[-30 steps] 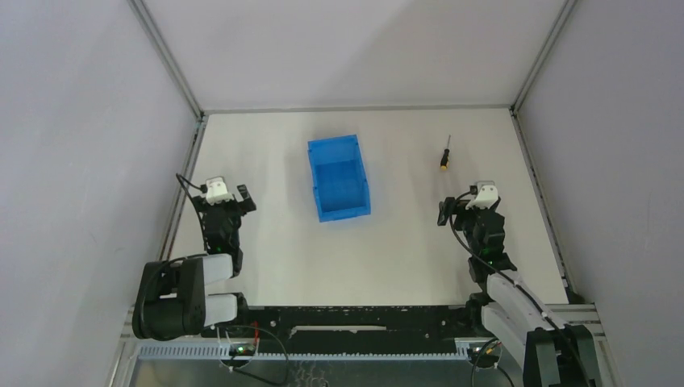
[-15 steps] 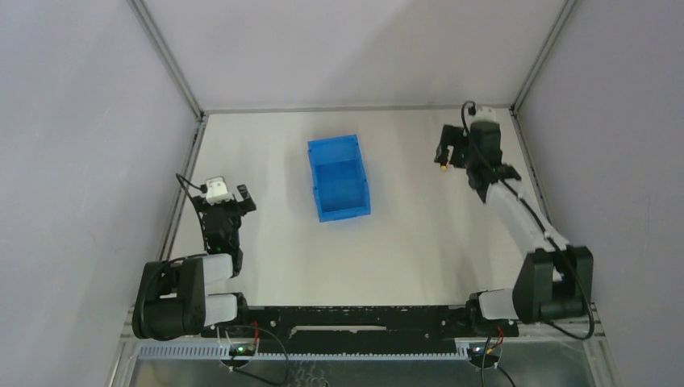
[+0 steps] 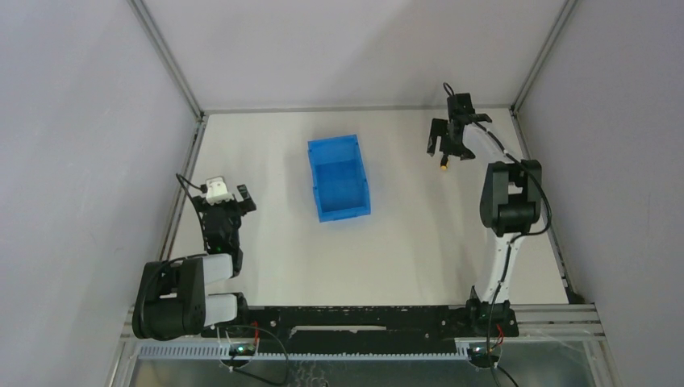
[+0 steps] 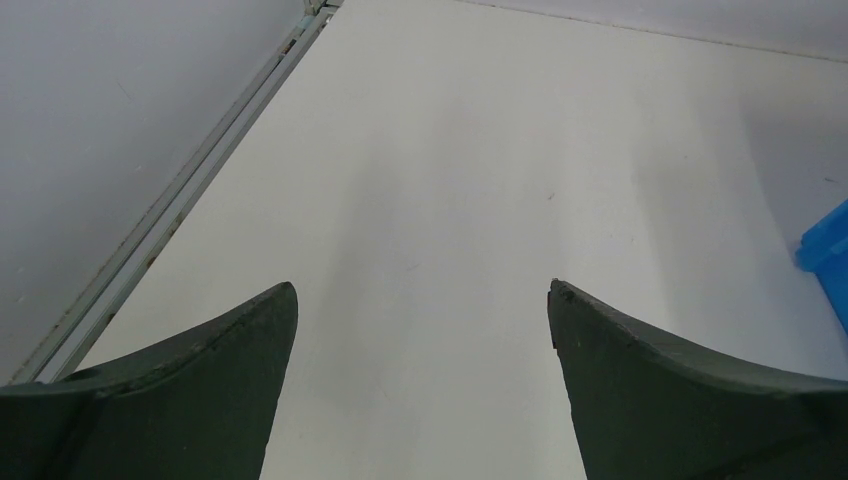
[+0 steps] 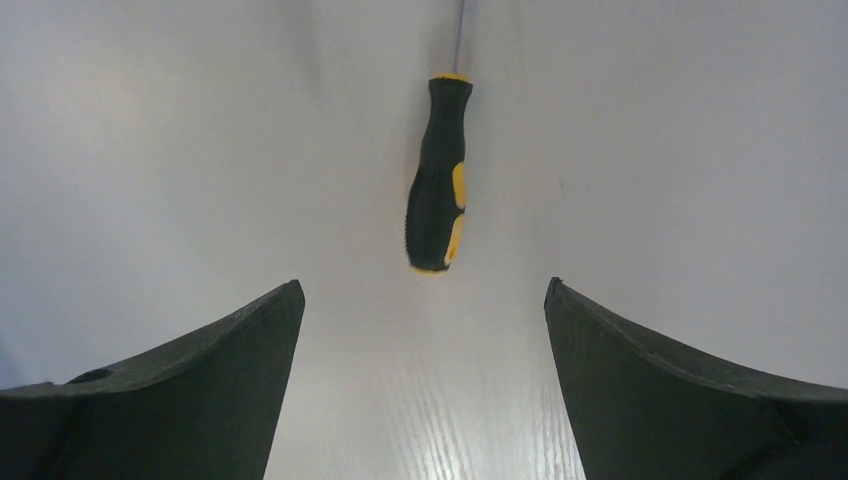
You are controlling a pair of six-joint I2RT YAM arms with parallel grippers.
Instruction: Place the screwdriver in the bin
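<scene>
The screwdriver's handle lies below the gripper's fingers on the tabletop. My right gripper descends onto the yellow-patched rear half of the screwdriver's handle (image 3: 444, 161) (image 5: 437, 212) next and closes there.
The screwdriver (image 5: 437, 180), black-handled with orange-yellow patches, lies flat on the white table at the far right. Its thin shaft (image 5: 460, 30) points away from me. In the top view only its orange handle end (image 3: 444, 168) shows below my right gripper (image 3: 446, 151). In the wrist view that gripper (image 5: 422, 284) hangs over the handle end, open, with nothing between its fingers. The blue bin (image 3: 339, 177) stands upright mid-table, well left of the screwdriver. My left gripper (image 3: 226, 195) rests open near the left edge, and its wrist view (image 4: 421, 285) shows only bare table between the fingers.
Grey enclosure walls and metal rails (image 3: 193, 137) border the table on three sides. A corner of the bin (image 4: 830, 255) shows at the right edge of the left wrist view. The right arm's elbow (image 3: 508, 197) stands raised over the right side of the table.
The right arm has stretched from the near right of the table to the far right, bringing its open gripper over the screwdriver. The left arm and bin have not moved.
</scene>
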